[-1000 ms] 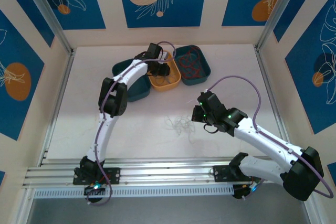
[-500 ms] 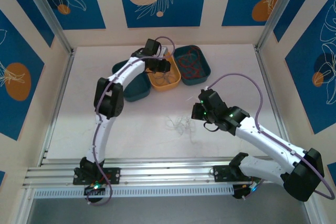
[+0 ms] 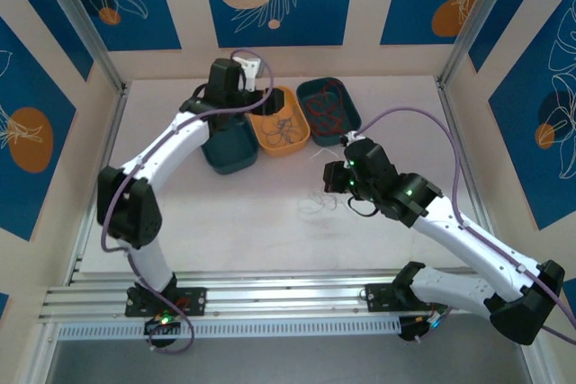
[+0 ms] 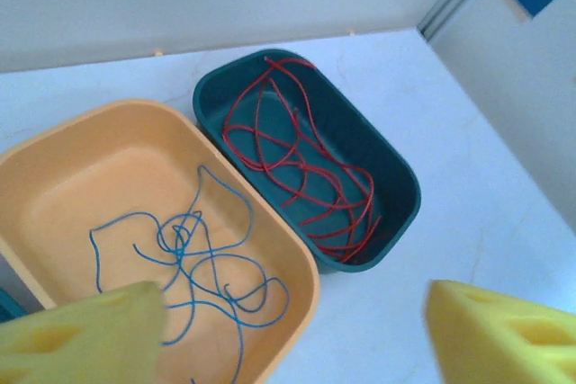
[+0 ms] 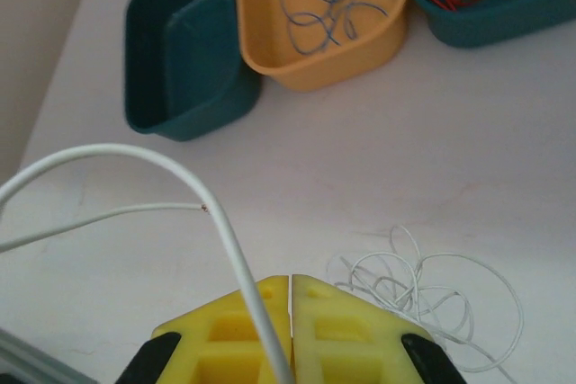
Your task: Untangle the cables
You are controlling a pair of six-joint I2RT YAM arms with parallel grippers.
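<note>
My right gripper's fingers are holding the cable above the table. Next, my right gripper needs to move down toward the loose white tangle (image 3: 317, 203) (image 5: 423, 290) below it and release the cable there.
The cables are sorted by colour. Blue wires (image 4: 184, 254) lie in the orange tray (image 4: 297, 285), and red wires (image 4: 301, 164) lie in the teal tray (image 4: 400, 191) beside it. A loose white tangle (image 5: 423, 290) rests on the table (image 3: 225, 213), also seen as white wires (image 3: 317, 202) from above. My left gripper (image 4: 297, 348) hovers open over the orange tray's near corner, nothing between its yellow fingers (image 4: 85, 334). My right gripper (image 5: 290, 308) is shut on one white cable (image 5: 180, 173), which arcs up and left from the jaws. From above, this gripper (image 3: 335, 177) sits just right of the tangle.
A dark teal tray (image 5: 184, 51) with nothing in it stands left of the orange one (image 3: 283, 128). All three trays line the back of the table near the rear wall. Metal rails (image 3: 270, 299) run along the near edge.
My left gripper has lifted out of the orange tray, swung back and left, and opened, leaving blue wire in the tray. My right gripper has edged away from the near edge, still holding the white cable.
</note>
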